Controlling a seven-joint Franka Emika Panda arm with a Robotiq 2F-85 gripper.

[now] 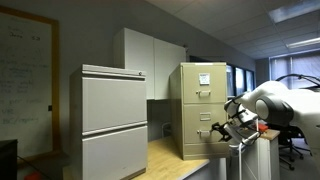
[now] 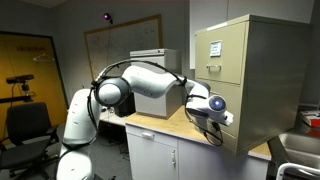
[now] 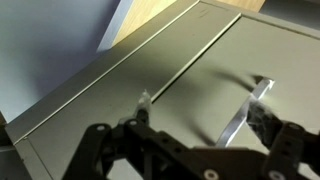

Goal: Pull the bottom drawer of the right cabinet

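I will move my gripper outward next until its open fingers are on both sides of the drawer's small metal handle, then close. The handle lies outward of my gripper, in line between its fingers.
The right cabinet is a narrow beige filing cabinet that stands on a wooden counter; it shows in both exterior views. Its upper drawer carries a white label. The bottom drawer is plain beige and also shows in an exterior view. My gripper is right at the bottom drawer's front. In the wrist view the gripper is open. The drawer's metal handle stands between the fingers, close to the right-hand finger, on the drawer front.
A wide pale grey two-drawer cabinet stands beside the beige one. A tall white cupboard is behind. The wooden counter runs under the cabinets. A whiteboard and an office chair are behind the arm.
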